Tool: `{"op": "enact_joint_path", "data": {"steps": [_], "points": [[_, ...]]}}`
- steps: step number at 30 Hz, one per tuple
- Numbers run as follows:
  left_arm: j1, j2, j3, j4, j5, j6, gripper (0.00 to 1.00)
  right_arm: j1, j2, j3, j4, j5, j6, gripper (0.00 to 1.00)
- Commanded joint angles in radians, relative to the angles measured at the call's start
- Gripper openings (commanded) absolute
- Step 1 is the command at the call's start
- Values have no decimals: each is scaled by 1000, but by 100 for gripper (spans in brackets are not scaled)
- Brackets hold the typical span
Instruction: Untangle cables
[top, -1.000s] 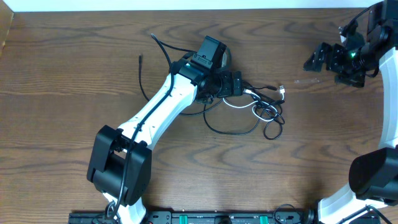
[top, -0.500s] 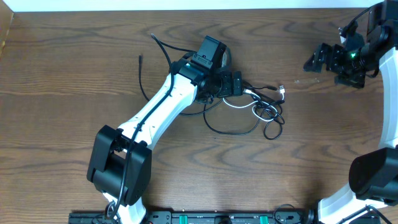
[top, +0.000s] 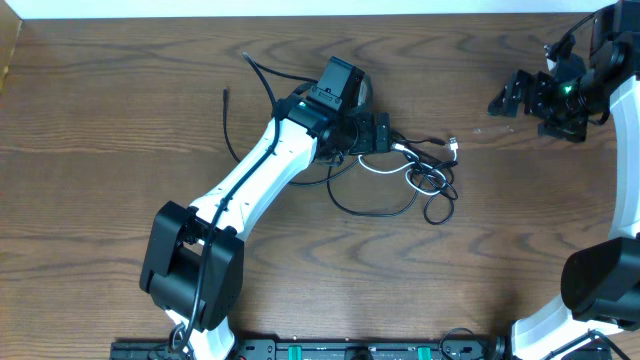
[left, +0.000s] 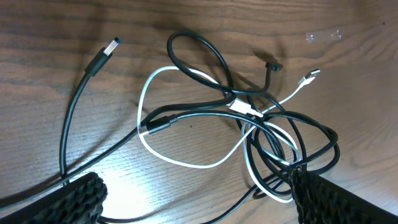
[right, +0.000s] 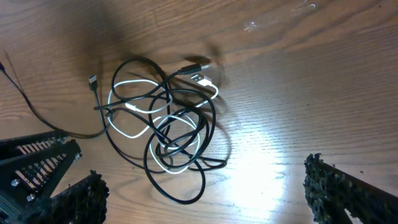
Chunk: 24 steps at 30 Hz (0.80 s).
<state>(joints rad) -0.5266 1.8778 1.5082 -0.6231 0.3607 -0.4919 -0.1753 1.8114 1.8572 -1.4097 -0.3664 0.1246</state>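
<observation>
The bent piece of black cord (left: 176, 106) beside the plug at the white loop is clear of the crowded knot, so I should move my left gripper down onto it next.
The cables (top: 422, 172) lie in one tangle at the table's middle: thin black cords looped through a short white cord (left: 186, 163). In the left wrist view a black USB plug (left: 111, 46) points away at upper left and a white plug (left: 311, 76) at upper right. My left gripper (top: 388, 135) hangs open at the tangle's left edge; a black strand runs across the table between its fingers (left: 78, 200), unheld. My right gripper (top: 522, 105) is open, far to the upper right, with nothing in it. From there the tangle (right: 165, 124) is seen at a distance.
Long black cord ends (top: 228, 96) trail out to the left behind the left arm. A small clear scrap (top: 490, 130) lies between the tangle and the right gripper. The table's far edge (top: 300, 15) and left edge (top: 8, 60) are in view.
</observation>
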Motion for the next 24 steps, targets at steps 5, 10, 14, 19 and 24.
{"op": "enact_joint_path", "data": {"steps": [5,10,14,19,24], "points": [[3,13,18,12,-14,72,98,6,1,-1,-8,-6,-10,99],[2,13,18,35,-24,92,98,6,1,-1,-5,-6,-10,99],[2,13,18,49,-63,93,98,6,1,-1,-4,-6,-10,99],[3,13,18,64,-67,153,98,6,1,-1,-8,-5,-12,99],[5,13,18,76,-113,219,98,6,1,-1,-19,-5,-26,99]]}}
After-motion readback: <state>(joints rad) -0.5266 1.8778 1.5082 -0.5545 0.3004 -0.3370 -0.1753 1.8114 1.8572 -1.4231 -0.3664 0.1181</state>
